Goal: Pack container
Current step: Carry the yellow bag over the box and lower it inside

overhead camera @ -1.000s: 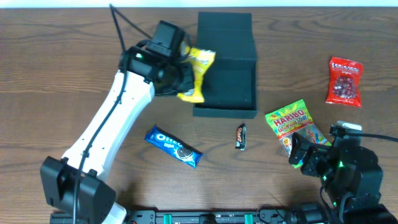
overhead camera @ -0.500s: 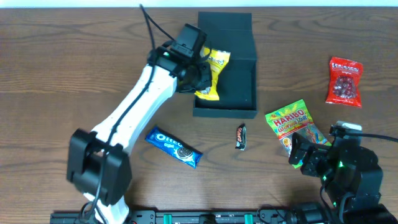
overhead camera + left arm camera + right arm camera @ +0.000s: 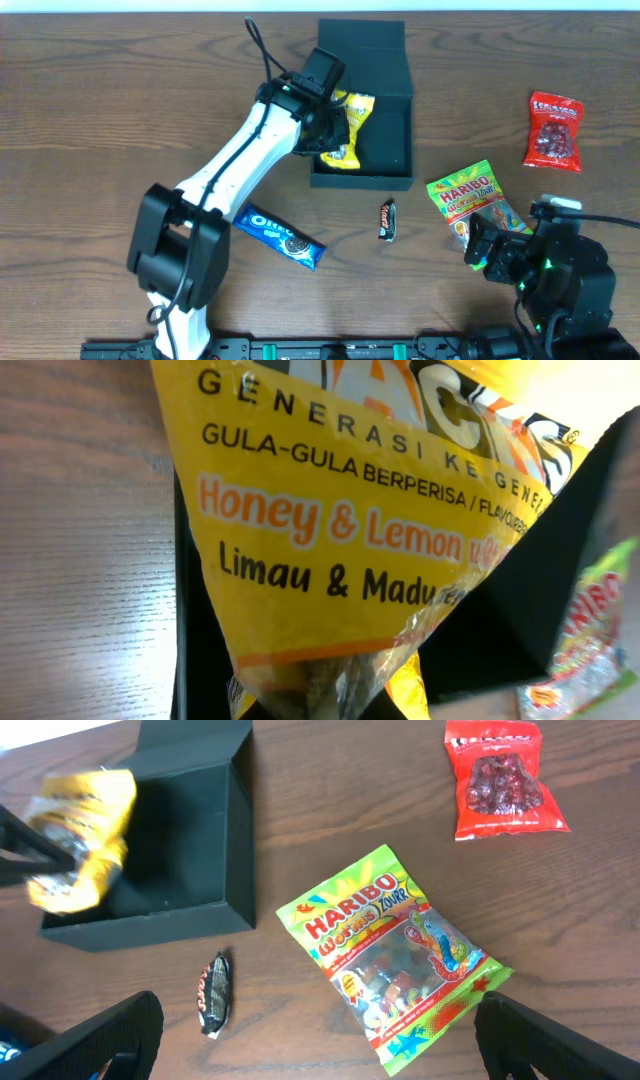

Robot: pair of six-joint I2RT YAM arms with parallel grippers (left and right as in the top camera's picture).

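My left gripper should next lower the yellow honey-lemon candy packet [image 3: 348,130] between the box's sides and let go, as the box's dark bottom is right below.
The container [image 3: 385,150] is a dark square box with its flap lid open at the back; it also shows in the right wrist view [image 3: 190,850]. My left gripper [image 3: 325,125] is shut on a yellow honey-lemon candy packet [image 3: 348,130] and holds it over the box's left part. The packet fills the left wrist view [image 3: 350,520], with the box's dark floor [image 3: 520,610] behind it. My right gripper [image 3: 500,250] is open and empty near the table's front right, above the Haribo bag [image 3: 395,955].
A blue Oreo pack [image 3: 280,236] lies front left of the box. A small dark chocolate bar [image 3: 388,219] lies in front of the box. The Haribo bag [image 3: 470,200] and a red candy bag [image 3: 553,130] lie to the right.
My left arm has carried the yellow packet rightward from the box's left edge to over its inside and lowered it. The right arm has not moved.
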